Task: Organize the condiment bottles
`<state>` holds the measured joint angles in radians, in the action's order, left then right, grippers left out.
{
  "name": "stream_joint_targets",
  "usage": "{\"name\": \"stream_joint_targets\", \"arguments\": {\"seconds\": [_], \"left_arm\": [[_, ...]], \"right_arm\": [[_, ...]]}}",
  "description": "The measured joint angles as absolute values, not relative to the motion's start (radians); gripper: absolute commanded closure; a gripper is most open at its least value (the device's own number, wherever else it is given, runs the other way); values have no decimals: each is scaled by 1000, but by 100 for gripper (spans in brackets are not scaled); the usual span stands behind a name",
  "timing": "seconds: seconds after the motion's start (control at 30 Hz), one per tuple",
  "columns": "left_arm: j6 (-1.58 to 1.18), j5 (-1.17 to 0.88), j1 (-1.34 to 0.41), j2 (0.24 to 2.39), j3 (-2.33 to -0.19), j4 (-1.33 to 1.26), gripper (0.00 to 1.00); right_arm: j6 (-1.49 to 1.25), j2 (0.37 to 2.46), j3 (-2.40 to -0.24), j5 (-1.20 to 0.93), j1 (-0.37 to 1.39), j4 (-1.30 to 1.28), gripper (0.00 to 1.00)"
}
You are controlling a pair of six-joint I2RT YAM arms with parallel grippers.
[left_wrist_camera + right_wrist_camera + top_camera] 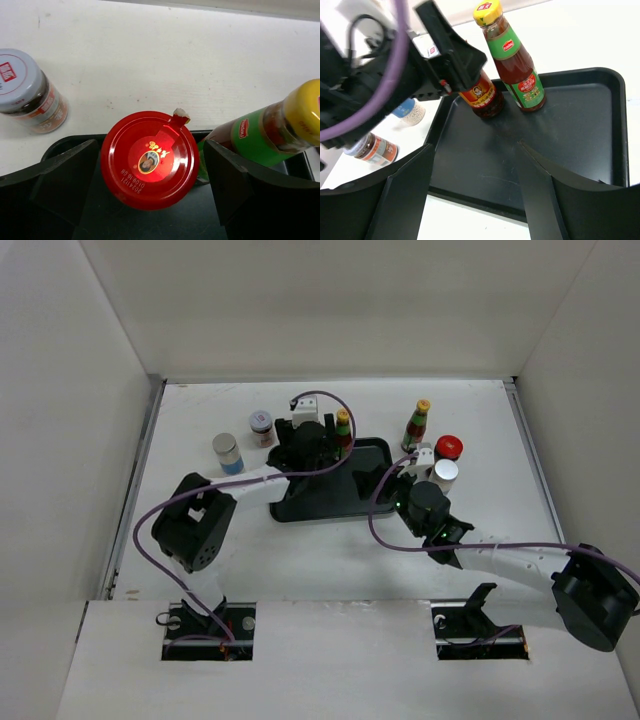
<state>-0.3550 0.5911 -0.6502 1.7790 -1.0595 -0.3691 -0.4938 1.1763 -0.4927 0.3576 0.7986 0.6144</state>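
Note:
The shaker stands outside the tray [330, 502], so my left gripper will go up, then left in the top view, and come down around the shaker's silver cap [225, 444].
My left gripper [308, 448] [150, 145] is open over the far left corner of the black tray [330, 502]. Its jaws stand either side of a red-lidded jar [149, 160] [481, 95] that stands in the tray, with gaps on both sides. A yellow-capped sauce bottle [343, 428] [272, 130] [512, 60] stands in the tray just right of it. My right gripper [400, 482] [476, 145] is open and empty above the tray's near right part. A second sauce bottle [417, 424], a red-lidded jar [449, 447] and a white-lidded jar [445, 471] stand on the table right of the tray.
Left of the tray on the table stand a silver-capped shaker with a blue label [227, 452] [407, 111] and a short white-lidded jar [262, 427] [27, 90] [370, 147]. White walls enclose the table on the left, far and right sides.

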Motion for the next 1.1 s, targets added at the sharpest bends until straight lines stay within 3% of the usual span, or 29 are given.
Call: {"name": "stream_joint_targets", "arguments": {"seconds": [0.27,0.5,0.9,0.97,1.1], "left_arm": [[-366,653,-624,1460,-879,-356,17],[-426,744,-446,1228,-839,-177,17],[-443,751,-309,1405,-838,-93,18],[-443,747,-281,1441,-838,-98,22],[-454,709,-244,1493,-844,-130,48]], "right_arm": [[-494,1179,-493,357,799,614,27],[-494,1182,-493,357,799,614,26],[-493,1195,-493,345,799,614,24],[-494,1200,-493,342,799,614,24],[-494,1211,-493,339,799,614,24]]}}
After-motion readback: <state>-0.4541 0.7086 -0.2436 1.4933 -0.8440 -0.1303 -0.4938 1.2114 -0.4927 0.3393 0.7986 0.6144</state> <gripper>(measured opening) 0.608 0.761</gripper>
